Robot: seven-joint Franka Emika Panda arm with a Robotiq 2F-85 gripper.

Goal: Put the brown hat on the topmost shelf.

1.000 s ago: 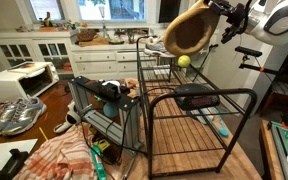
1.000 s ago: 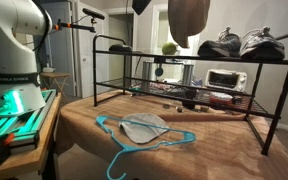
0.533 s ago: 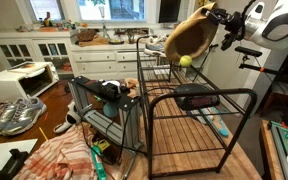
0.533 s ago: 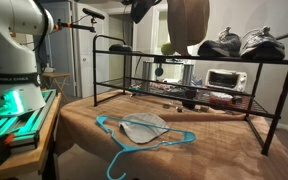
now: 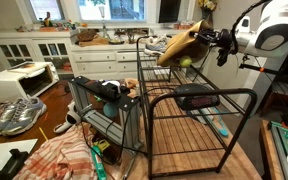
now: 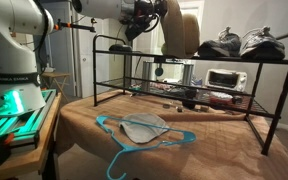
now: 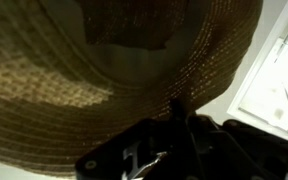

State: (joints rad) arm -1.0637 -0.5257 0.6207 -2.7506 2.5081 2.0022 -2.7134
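My gripper holds the hat steeply above the topmost shelf (image 5: 169, 66) beside the shoes. It will go down and tilt toward that shelf to lay the hat flatter, then let go of the hat's edge.
The brown hat (image 5: 181, 46) is a woven straw hat, held tilted just above the topmost shelf (image 5: 169, 66) of the tall black wire rack. In an exterior view the hat (image 6: 182, 32) hangs over the shelf's top tier (image 6: 144, 47), left of the shoes. My gripper (image 5: 206, 38) is shut on the hat's brim, and also shows beside the hat in an exterior view (image 6: 156, 20). In the wrist view the hat (image 7: 104, 70) fills the frame above the dark fingers (image 7: 179, 110) pinching its brim.
A yellow-green ball (image 5: 184, 61) and a pair of shoes (image 6: 242, 44) sit on the top shelf. A blue hanger with a grey cloth (image 6: 144, 128) lies on the brown surface. A toaster oven (image 5: 19, 80) stands at the back.
My arm has lowered and swung toward the rack, bringing the hat down from high above to just over the top shelf. The hat is still hanging mostly upright, not yet lying flat.
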